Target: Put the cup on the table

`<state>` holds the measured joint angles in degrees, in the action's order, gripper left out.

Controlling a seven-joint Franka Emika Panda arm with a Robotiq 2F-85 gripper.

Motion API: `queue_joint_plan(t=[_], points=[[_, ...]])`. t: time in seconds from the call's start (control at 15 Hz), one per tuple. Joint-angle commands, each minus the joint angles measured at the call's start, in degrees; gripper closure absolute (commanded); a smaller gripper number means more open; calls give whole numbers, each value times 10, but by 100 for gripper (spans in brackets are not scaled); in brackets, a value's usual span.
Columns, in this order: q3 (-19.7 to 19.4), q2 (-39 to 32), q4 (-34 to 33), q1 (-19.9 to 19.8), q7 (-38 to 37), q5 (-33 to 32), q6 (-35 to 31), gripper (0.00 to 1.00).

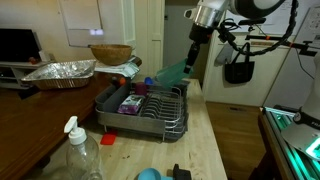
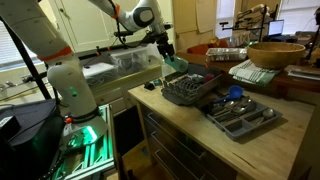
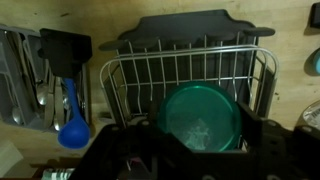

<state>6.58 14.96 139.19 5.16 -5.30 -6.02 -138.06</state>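
I should move the cup (image 1: 172, 72) back and down onto the bare table (image 1: 203, 158) beside the rack and let it go, as that clear spot is below and back toward the base.
My gripper (image 1: 192, 58) is shut on the teal-green cup (image 1: 172, 72) and holds it tilted in the air above the far end of the dark dish rack (image 1: 150, 108). Both exterior views show this; in an exterior view the cup (image 2: 173, 64) hangs under the gripper (image 2: 163, 48) over the rack (image 2: 190, 90). In the wrist view the cup's round bottom (image 3: 200, 118) sits between the black fingers (image 3: 200, 140), with the wire rack (image 3: 190, 65) below. The light butcher-block table (image 1: 205, 135) (image 2: 255, 145) carries the rack.
A pump bottle (image 1: 78, 155) and a small light-blue round object (image 1: 148, 174) stand at the table's near end. A foil tray (image 1: 60, 72) and a wooden bowl (image 1: 110, 53) sit on the dark table. A grey cutlery tray (image 2: 240, 117) lies beside the rack. A blue spoon (image 3: 70, 125) lies in it.
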Motion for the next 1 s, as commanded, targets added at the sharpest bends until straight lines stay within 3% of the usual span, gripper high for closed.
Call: queue_joint_plan(t=[0.0,0.2,0.53,0.93], points=[[-21,48,-11,8,74,41,144,50],[-25,87,-14,4,103,25,267,50],[-20,116,-11,10,126,19,411,50],[-4,73,-13,39,145,34,455,50]])
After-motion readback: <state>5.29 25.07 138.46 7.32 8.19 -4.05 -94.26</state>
